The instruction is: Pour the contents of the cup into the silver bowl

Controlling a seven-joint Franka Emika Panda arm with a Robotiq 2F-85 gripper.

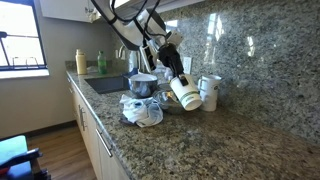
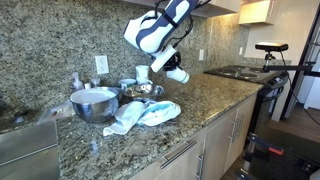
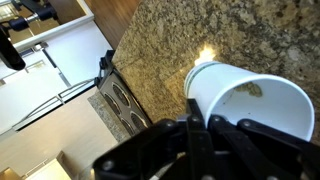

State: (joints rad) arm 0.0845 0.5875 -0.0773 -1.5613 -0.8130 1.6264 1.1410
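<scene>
My gripper will turn the tipped cup upright, put the cup's bottom down on the bare granite [image 1: 187, 125] next to the silver bowl below the gripper, and let go of the cup's rim.
My gripper [image 1: 176, 76] is shut on the small white cup [image 1: 186, 93] and holds it tipped on its side above the granite counter. Both exterior views show this [image 2: 177, 74]. In the wrist view the cup [image 3: 250, 105] opens toward the camera, and brownish bits lie inside near its rim. The fingers [image 3: 200, 128] clamp its wall. The silver bowl [image 2: 150, 91] sits on the counter just beside and below the cup, toward the sink side. In an exterior view the cup partly hides it.
A deeper steel pot [image 1: 143, 85] [image 2: 95, 103] stands beside the sink [image 1: 105, 84]. A white and blue cloth [image 1: 142, 110] [image 2: 145, 113] lies in front of it. A taller white container [image 1: 210, 90] stands near the wall. A stove [image 2: 240, 72] adjoins the counter.
</scene>
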